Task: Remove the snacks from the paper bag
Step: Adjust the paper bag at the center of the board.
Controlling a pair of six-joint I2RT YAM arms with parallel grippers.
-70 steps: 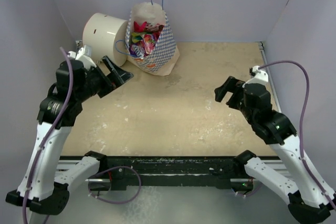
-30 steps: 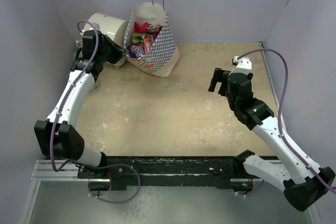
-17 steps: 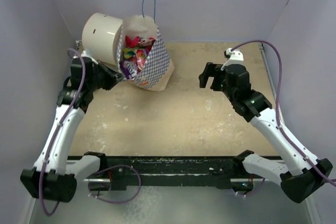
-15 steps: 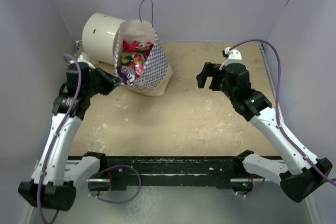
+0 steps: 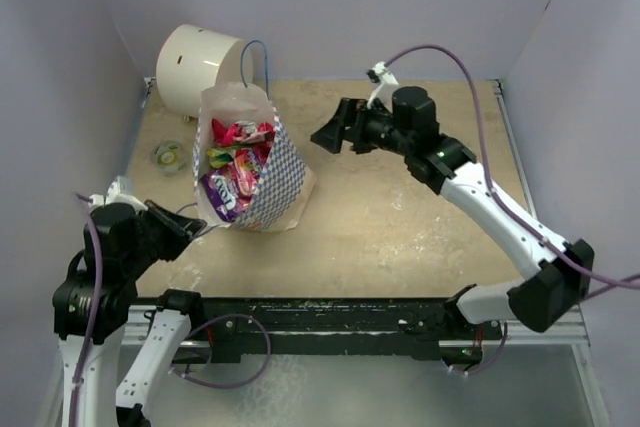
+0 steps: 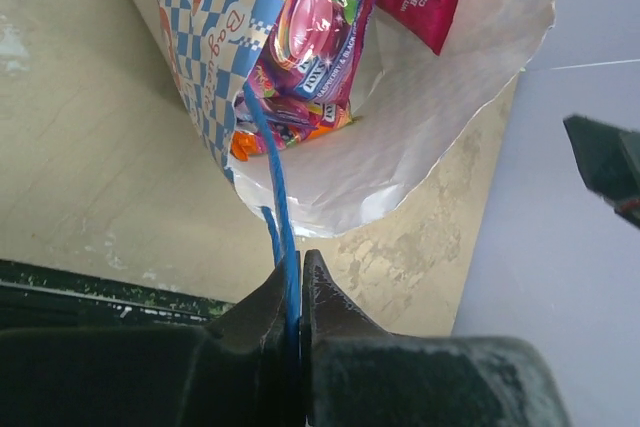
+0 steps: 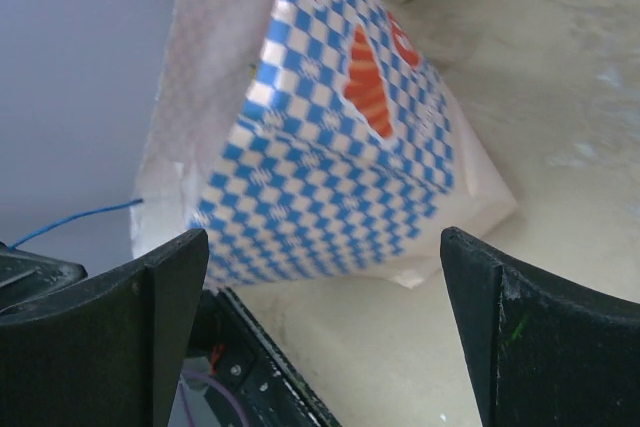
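I should next move my right gripper outward and left in the top view onto the far blue cord handle point(image 5: 266, 69): its loop sticks up past the bag's rim.
The paper bag point(image 5: 270, 172), blue-and-white checked with a cream inside, stands open at the left of the table. The snacks point(image 5: 232, 162) fill it, shiny magenta, purple and orange packets point(image 6: 320, 37). My left gripper point(image 5: 200, 226) sits near the front left, shut on the bag's thin blue cord handle point(image 6: 272, 177), which runs taut into the left gripper point(image 6: 293, 292). The other handle point(image 5: 258, 55) sticks up at the back. My right gripper point(image 5: 322, 136) hovers open just right of the bag, apart from it. In the right wrist view the checked side point(image 7: 330, 167) lies between the right gripper point(image 7: 325, 327) and beyond.
A large cream cylinder point(image 5: 200, 65) lies on its side behind the bag at the back left. A small roll of tape point(image 5: 168, 155) lies left of the bag. Lilac walls close in on the table at the back and both sides. The black base rail point(image 5: 320, 312) runs along the front.
My left gripper has pulled the bag by its cord away from the cylinder, toward the front left. My right arm has swung left and toward the back to the bag's right side.
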